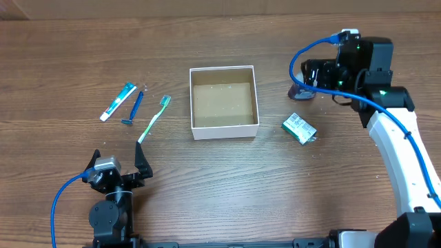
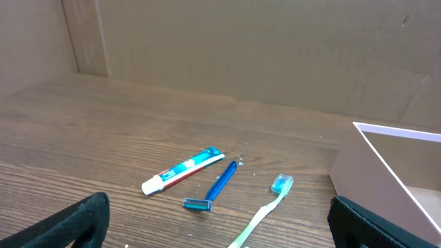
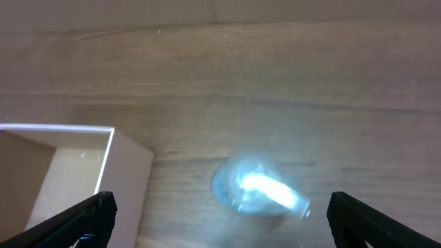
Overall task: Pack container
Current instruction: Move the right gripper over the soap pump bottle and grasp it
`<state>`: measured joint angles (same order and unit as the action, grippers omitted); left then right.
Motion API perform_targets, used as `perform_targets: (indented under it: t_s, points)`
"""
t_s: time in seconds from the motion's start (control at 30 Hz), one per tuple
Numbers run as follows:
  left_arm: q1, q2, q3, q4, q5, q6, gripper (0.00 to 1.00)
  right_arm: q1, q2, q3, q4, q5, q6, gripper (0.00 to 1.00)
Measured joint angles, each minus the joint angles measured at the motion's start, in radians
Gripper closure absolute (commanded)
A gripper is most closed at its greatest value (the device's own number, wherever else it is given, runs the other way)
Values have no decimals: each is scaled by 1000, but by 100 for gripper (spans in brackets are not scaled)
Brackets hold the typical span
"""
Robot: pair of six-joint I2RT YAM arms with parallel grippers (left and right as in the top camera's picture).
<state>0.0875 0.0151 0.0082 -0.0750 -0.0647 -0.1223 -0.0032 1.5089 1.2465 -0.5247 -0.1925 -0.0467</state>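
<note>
The bottle lies below my open right gripper, between its fingers, so the gripper needs to move down next until both fingers are on either side of the bottle's pump top (image 3: 256,187).
The container (image 1: 224,128), a square white-walled box with a brown floor, stands at the table's middle and holds nothing; its wall shows in the left wrist view (image 2: 386,165) and the right wrist view (image 3: 127,165). A toothpaste tube (image 1: 118,100), a blue razor (image 1: 134,107) and a green toothbrush (image 1: 154,118) lie left of it. A green packet (image 1: 299,129) lies right of it. A small clear bottle (image 3: 258,187) lies glaring below my right gripper (image 1: 303,86), which is open above it. My left gripper (image 1: 117,165) is open and empty near the front edge.
Cardboard walls (image 2: 241,48) stand behind the table. The toothpaste (image 2: 182,170), razor (image 2: 213,187) and toothbrush (image 2: 265,210) lie just ahead of my left gripper.
</note>
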Motion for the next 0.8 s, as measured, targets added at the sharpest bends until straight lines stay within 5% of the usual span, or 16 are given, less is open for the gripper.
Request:
perform_targets:
  t_s: [0.33,0.8]
  points:
    - [0,0,0,0,0,0,0,-3,202,4,116,70,-31,5]
    - [0,0,0,0,0,0,0,-2,255,8,188,69,-32,70]
